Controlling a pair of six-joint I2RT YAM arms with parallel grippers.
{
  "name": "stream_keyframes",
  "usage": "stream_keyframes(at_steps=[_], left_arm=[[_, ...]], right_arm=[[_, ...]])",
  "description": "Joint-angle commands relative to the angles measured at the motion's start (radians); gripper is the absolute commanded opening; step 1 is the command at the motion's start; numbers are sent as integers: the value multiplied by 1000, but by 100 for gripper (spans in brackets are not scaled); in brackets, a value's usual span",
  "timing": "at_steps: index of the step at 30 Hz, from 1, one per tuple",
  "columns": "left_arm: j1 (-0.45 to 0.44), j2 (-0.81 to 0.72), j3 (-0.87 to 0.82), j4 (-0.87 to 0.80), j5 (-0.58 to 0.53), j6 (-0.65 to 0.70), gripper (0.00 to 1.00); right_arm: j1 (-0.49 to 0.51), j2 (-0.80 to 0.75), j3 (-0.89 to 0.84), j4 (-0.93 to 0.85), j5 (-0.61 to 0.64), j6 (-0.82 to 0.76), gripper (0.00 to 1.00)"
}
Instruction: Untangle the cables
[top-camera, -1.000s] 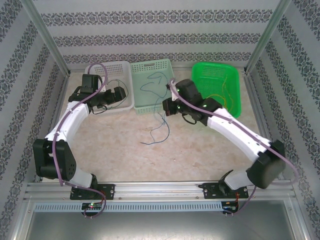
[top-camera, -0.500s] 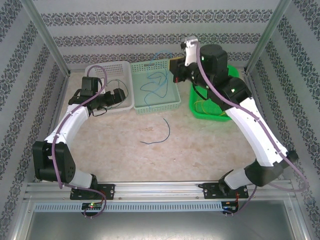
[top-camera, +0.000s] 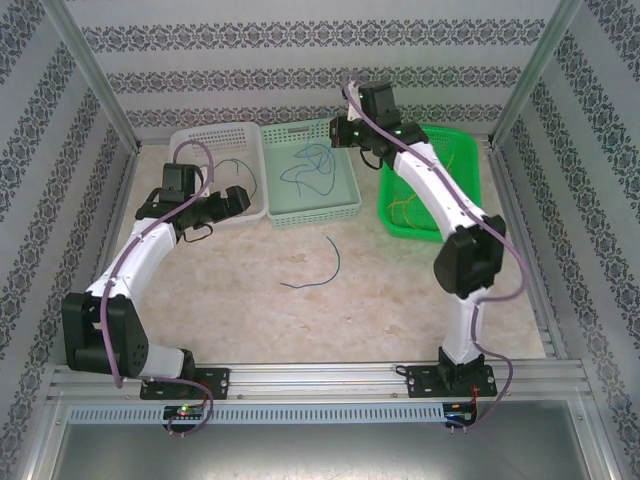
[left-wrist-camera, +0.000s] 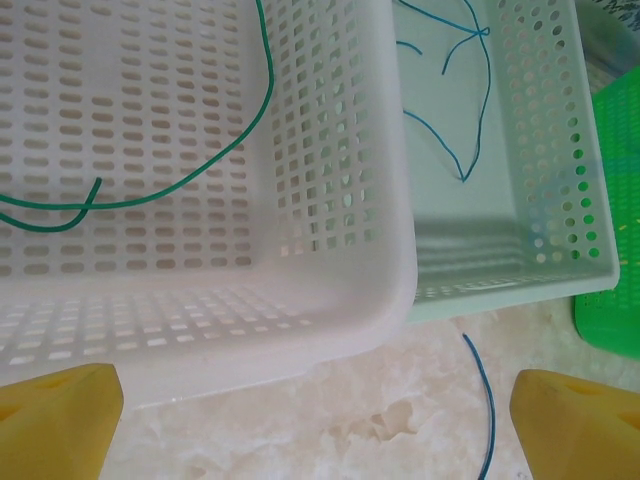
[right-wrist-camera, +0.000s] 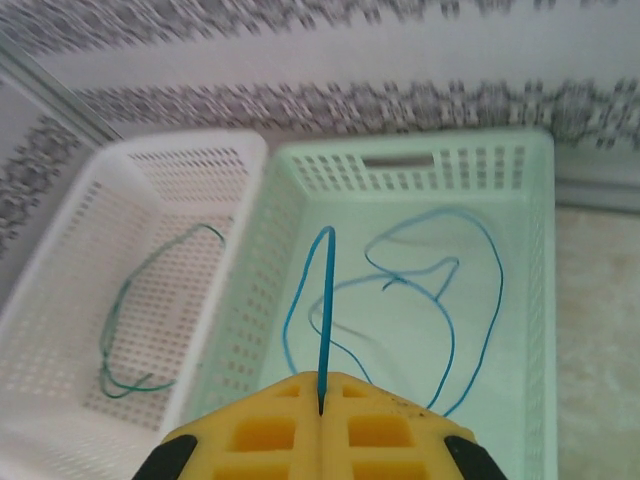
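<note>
My right gripper holds the cable and should go down toward the bottom of the mint basket and let go of the cable there, because more blue cable already lies curled in the mint basket (top-camera: 352, 205).
My right gripper (top-camera: 343, 131) hovers over the back right of the mint basket (top-camera: 352, 205). Its yellow fingers (right-wrist-camera: 260, 430) are shut on a blue cable (right-wrist-camera: 322, 300) that loops down into the basket. More blue cable (right-wrist-camera: 470, 300) lies curled on the basket floor (top-camera: 305, 168). One short blue cable (top-camera: 320, 266) lies on the table in front of the baskets (left-wrist-camera: 485, 400). A green cable (left-wrist-camera: 200, 170) rests in the white basket (top-camera: 190, 140). Yellow cables (top-camera: 420, 207) sit in the green basket (top-camera: 470, 190). My left gripper (top-camera: 237, 200) is open at the white basket's front right corner, with nothing between its fingers (left-wrist-camera: 60, 410).
The three baskets stand in a row against the patterned back wall. Metal frame posts (top-camera: 90, 80) rise at both back corners. The marble-look tabletop (top-camera: 250, 300) in front of the baskets carries the short blue cable.
The right arm rose from the table in front of the baskets and swung back over the mint basket with a blue cable. One blue cable stayed on the table. The left arm barely shifted.
</note>
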Motion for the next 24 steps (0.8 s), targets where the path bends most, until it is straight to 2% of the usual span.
stream_keyframes(at_steps=[1,7,8,9,11,15,18,24], left_arm=[[-15,-55,-38,12,21,9,100],[-87,-129,-114,5,5,30,100],[-103,-139,-129,10,2,30,100],[-118,-145,-143,16,-1,28,100],[-147,-151,-161,24,-9,24,100],[-235,-139,-165,25,-35,37,100],[-323,-118,-151,24,-69,58,100],[-477,-83,-123,-21,-144,160,100]], right_arm=[[-2,78,55,12,-58,45,0],[-1,151,52,38,-75,49,0],[-1,161,55,29,-81,48,4],[-3,173,63,11,-82,50,11],[-8,188,75,-24,-87,55,38],[-17,188,63,-56,-99,40,73],[-29,152,24,-44,-94,16,82],[-39,0,-113,12,-121,2,88]])
